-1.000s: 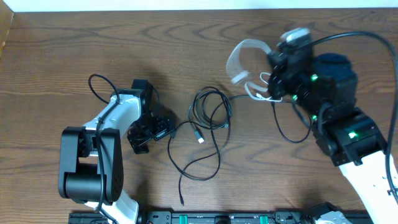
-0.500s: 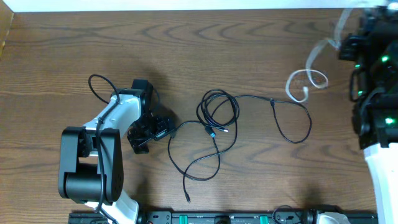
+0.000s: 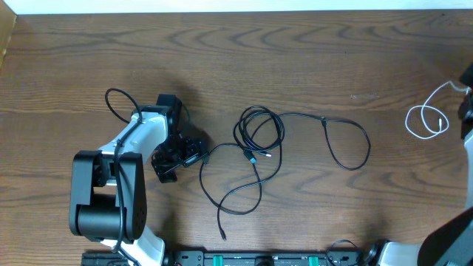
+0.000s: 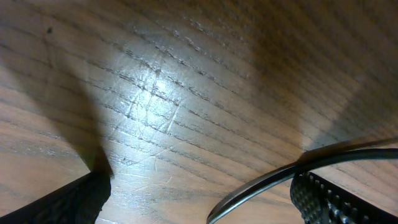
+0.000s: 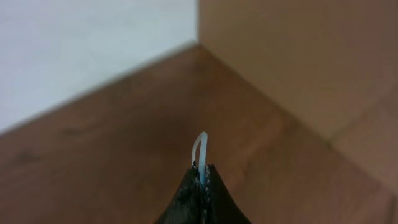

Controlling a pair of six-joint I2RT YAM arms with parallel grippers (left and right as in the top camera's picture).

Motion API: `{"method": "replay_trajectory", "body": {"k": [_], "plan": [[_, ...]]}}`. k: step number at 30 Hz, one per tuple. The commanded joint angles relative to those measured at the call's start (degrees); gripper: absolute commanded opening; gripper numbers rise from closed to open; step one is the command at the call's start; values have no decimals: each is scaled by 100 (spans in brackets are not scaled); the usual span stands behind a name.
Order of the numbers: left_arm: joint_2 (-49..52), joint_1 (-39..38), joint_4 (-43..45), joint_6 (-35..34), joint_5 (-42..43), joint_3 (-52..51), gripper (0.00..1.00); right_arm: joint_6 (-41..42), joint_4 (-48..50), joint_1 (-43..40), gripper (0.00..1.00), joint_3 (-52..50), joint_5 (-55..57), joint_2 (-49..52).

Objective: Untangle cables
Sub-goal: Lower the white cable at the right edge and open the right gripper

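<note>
I will next tilt my right gripper downward and lower it toward the white cable's coil point(image 3: 436, 121) to release the piece of cable, because the white cable lies clear of the black loops.
A long thin black cable point(image 3: 259, 137) lies in loose loops mid-table, with one big loop trailing right point(image 3: 347, 144) and a tail running to the front point(image 3: 222, 222). Its left end reaches my left gripper point(image 3: 183, 157), which rests low on the table. In the left wrist view that gripper point(image 4: 199, 199) is open, and the black cable point(image 4: 292, 171) crosses the gap close to the right finger point(image 4: 336, 199). The short white cable point(image 3: 425, 118) hangs coiled at the far right, apart from the black one. My right gripper point(image 5: 201, 177) is shut on the white cable point(image 5: 199, 149).
A thick black wire point(image 3: 118, 100) loops off the left arm's base side. A dark rail point(image 3: 259, 258) runs along the table's front edge. The right arm point(image 3: 467, 111) shows only at the right border. A tan panel point(image 5: 311, 62) and pale wall stand behind the right gripper.
The right arm swung far right and carried the white cable clear of the black one. The black cable's right loop stayed where it was. The left arm stayed still.
</note>
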Motion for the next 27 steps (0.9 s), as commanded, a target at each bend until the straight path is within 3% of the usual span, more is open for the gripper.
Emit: {"method": "replay_trajectory", "body": {"k": [1, 10, 14, 17, 19, 22, 27], "plan": [[129, 4, 114, 146, -192, -63, 98, 551, -142, -229, 1, 70, 13, 306], [129, 4, 114, 146, -192, -63, 98, 1427, -866, -299, 3, 70, -256, 962], [129, 4, 114, 146, -190, -63, 98, 1716, -1128, -302, 11, 70, -352, 1235], [129, 4, 116, 146, -190, -63, 98, 1714, -1161, -299, 54, 70, -649, 1547], [129, 4, 116, 146, -192, -63, 98, 1709, -1178, -302, 75, 70, -815, 1694], [129, 4, 114, 146, -190, -63, 98, 1711, -1239, -299, 90, 70, -855, 1825], [129, 4, 114, 146, -192, -63, 98, 1714, -1399, -302, 93, 70, -852, 1945]]}}
